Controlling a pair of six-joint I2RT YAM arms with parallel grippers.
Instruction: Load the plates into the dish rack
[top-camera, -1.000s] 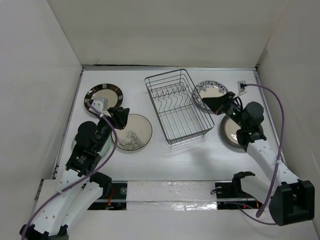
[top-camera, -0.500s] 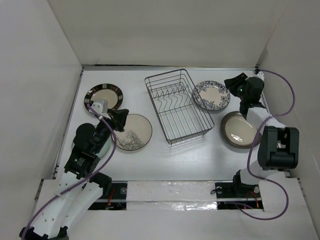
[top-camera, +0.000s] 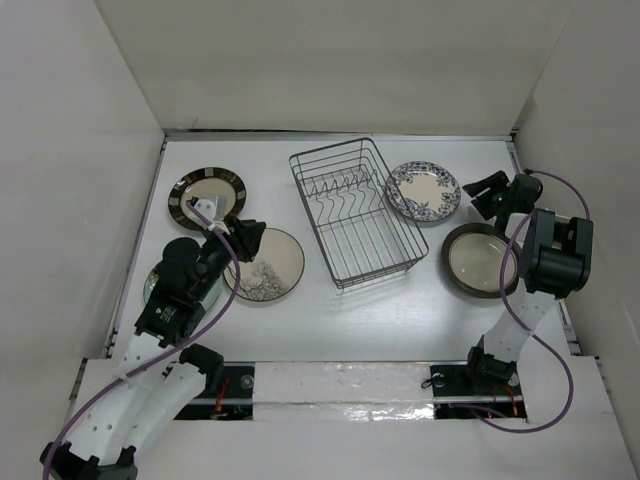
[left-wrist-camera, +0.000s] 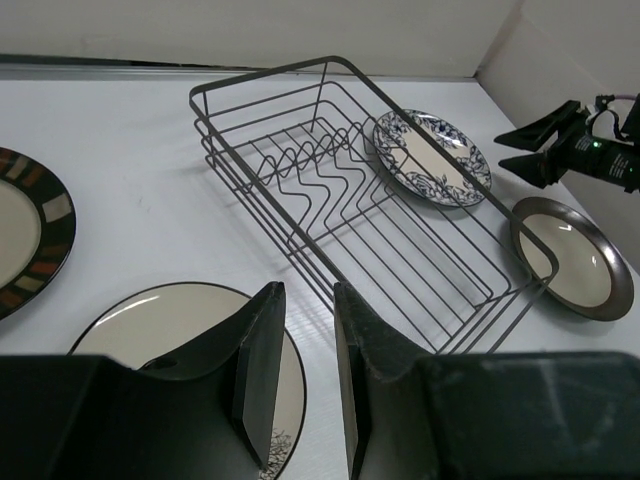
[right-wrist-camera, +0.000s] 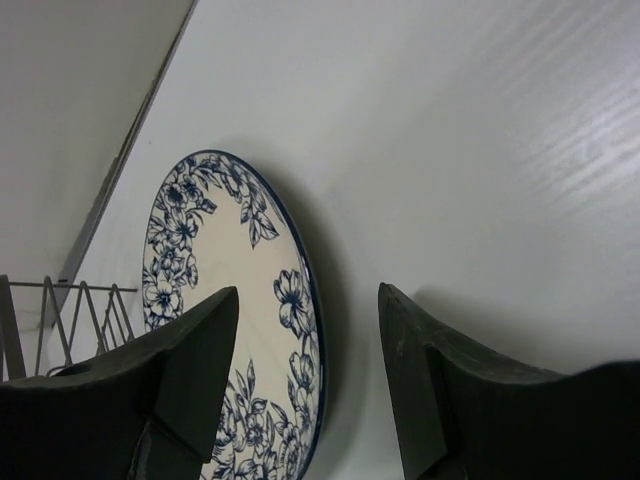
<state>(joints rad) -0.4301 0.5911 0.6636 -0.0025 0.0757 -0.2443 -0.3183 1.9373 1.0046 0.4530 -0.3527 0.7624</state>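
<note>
The blue floral plate is still beyond my fingers, so my right gripper needs to lower next toward the rack and around the plate's nearest rim (top-camera: 458, 191) (right-wrist-camera: 315, 317).
The dish rack (top-camera: 352, 212) (left-wrist-camera: 330, 190) stands mid-table with nothing in it. Left of it lie a dark-striped plate (top-camera: 208, 194) (left-wrist-camera: 25, 230) and a tree-drawing plate (top-camera: 266, 264) (left-wrist-camera: 180, 320). A pale plate (top-camera: 150, 286) is mostly hidden under my left arm. To the rack's right lie the blue floral plate (top-camera: 423, 192) (left-wrist-camera: 432, 158) (right-wrist-camera: 230, 300) and the grey-brown-rimmed plate (top-camera: 480, 259) (left-wrist-camera: 570, 258). My left gripper (top-camera: 248, 236) (left-wrist-camera: 305, 295) hovers over the tree plate's back-left edge, jaws a narrow gap apart, holding nothing. My right gripper (top-camera: 483, 192) (right-wrist-camera: 308, 300) is open just right of the floral plate, pointing at its rim.
White walls (top-camera: 90, 150) close in the table on the left, back and right. A metal rail (top-camera: 340, 385) runs along the back edge. Purple cables (top-camera: 215, 300) trail from both arms. The right arm's upper link (top-camera: 552, 250) stands over the grey-brown plate's right side.
The right arm swung from over the floral plate to the back right, then came down beside that plate's right edge, its jaws opening. The left jaws closed, then parted slightly.
</note>
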